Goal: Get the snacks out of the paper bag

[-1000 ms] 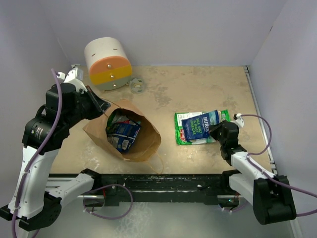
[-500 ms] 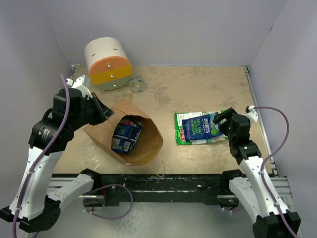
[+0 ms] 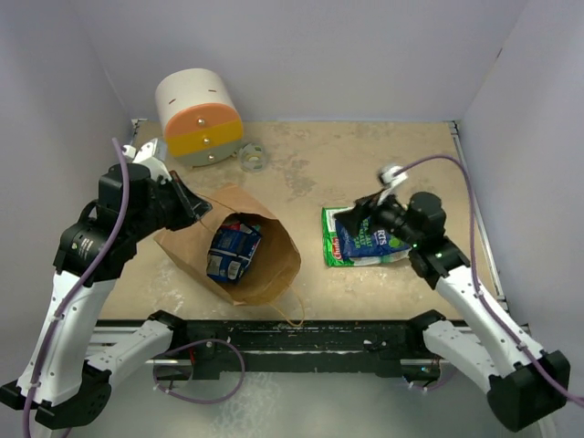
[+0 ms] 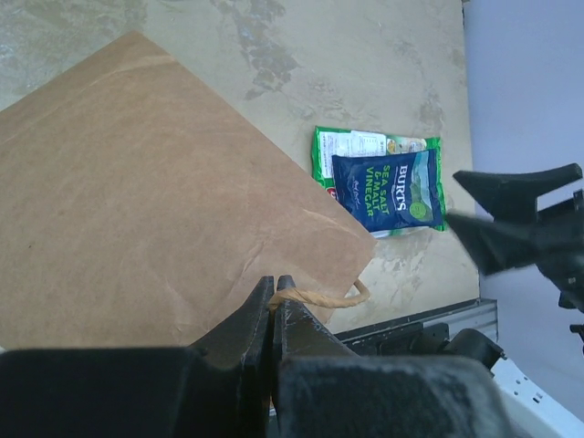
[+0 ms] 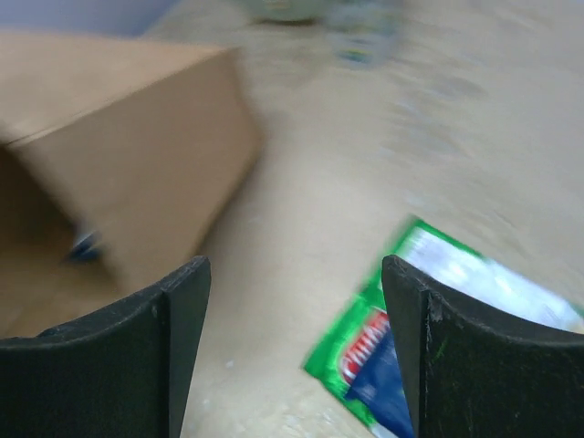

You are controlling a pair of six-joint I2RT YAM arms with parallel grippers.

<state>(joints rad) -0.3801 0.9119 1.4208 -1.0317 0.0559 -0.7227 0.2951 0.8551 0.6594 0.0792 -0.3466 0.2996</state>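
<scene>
The snack packet point(image 3: 233, 252) point(image 5: 85, 245) shows inside the bag's opening, to the left of my right gripper in the top view, so my right gripper needs to move across there next and lower onto it.
The brown paper bag point(image 3: 265, 265) lies tilted with its mouth open upward, and a teal and dark blue snack packet point(image 3: 233, 252) shows inside. My left gripper point(image 3: 197, 212) is at the bag's far left rim. In the left wrist view that gripper point(image 4: 272, 290) is shut on the bag's twisted paper handle point(image 4: 324, 297). A green packet point(image 3: 338, 243) lies on the table with a dark blue packet point(image 3: 370, 235) on top. My right gripper point(image 3: 362, 213) hovers open above them; in its own view the gripper point(image 5: 297, 347) holds nothing, with the green packet point(image 5: 429, 274) below.
A white, orange and yellow cylinder point(image 3: 198, 117) stands at the back left, with a clear tape roll point(image 3: 253, 157) beside it. Grey walls close in the table on three sides. A black rail point(image 3: 292, 339) runs along the near edge.
My right gripper has opened, leaving the dark blue packet on the green one, and has risen and swung left toward the bag. The left arm shifted the bag slightly, then held still.
</scene>
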